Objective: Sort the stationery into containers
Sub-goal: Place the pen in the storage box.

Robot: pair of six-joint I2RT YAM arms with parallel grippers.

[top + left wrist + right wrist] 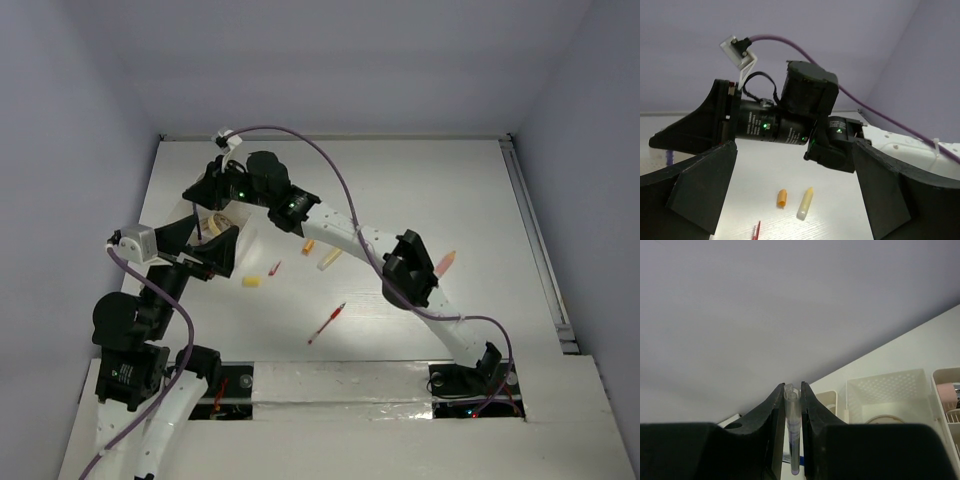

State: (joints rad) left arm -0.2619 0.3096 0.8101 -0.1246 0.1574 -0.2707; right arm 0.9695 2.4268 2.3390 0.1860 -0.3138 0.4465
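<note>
My right gripper brings the clear-capped pen down next, then moves it over the narrow bin beside the white basket.
My right gripper [793,388] is shut on a clear-capped pen [794,432] with a dark barrel, held upright between its fingers. In the top view it [212,190] hangs at the far left over the containers, which are mostly hidden under both arms. A white perforated basket [890,387] and a compartment [946,390] with a pink item lie just beyond it. My left gripper [792,155] is open and empty and hovers close by [212,240]. Below it on the table lie an orange bit [782,197] and a pale yellow marker [805,203].
Loose on the table are a yellow bit [251,281], a small red item [274,268], a red pen [327,322] and a pink item [446,262]. The right arm [400,265] spans the table diagonally. A beige tape roll [216,221] shows between the grippers.
</note>
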